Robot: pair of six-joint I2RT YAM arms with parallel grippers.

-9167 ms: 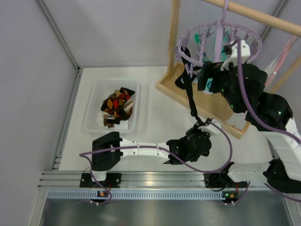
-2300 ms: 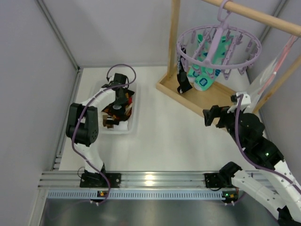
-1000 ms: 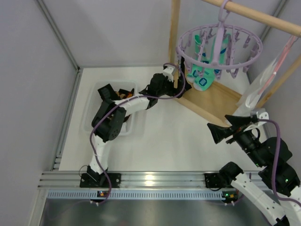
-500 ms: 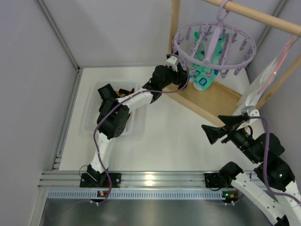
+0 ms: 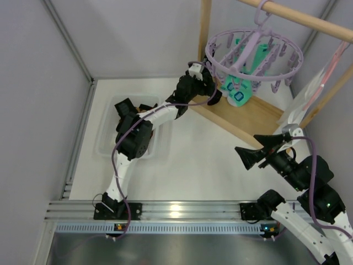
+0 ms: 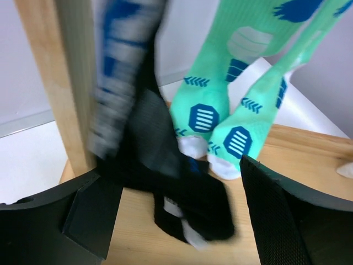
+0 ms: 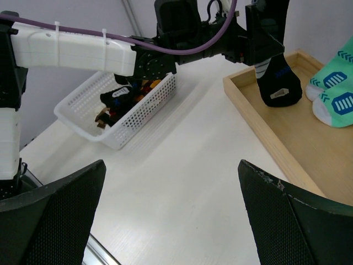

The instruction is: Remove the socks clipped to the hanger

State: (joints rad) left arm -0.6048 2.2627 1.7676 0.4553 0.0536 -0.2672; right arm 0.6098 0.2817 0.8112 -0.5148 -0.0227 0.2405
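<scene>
The open fingers of my left gripper close around the black sock's lower end (image 5: 215, 98) (image 6: 172, 181) next, since that cloth already hangs between them beside the wooden post.
The lavender hanger (image 5: 255, 51) hangs by its hook from the wooden bar. Two mint-teal socks (image 5: 237, 94) dangle from its clips down to the wooden base. A black sock with white stripes (image 6: 165, 176) hangs beside the wooden post, its toe just above the base. My left gripper (image 6: 176, 221) stands open around that sock's lower end, with a gap between each finger and the cloth. In the right wrist view the same black sock (image 7: 278, 83) hangs just below the left gripper. My right gripper (image 7: 174, 221) is open and empty over the white table, well short of the hanger.
A white perforated basket (image 7: 138, 118) with several tan-and-black socks (image 7: 124, 94) in it sits at the left. The wooden rack has an upright post (image 5: 204, 38) and a tray-like base (image 5: 248, 118). My left arm (image 7: 71, 49) stretches across the basket toward the post.
The left jaws narrowed on the black sock and have spread wide again. The hanger ring swung left and came back. The right arm came down and drew back from the hanger.
</scene>
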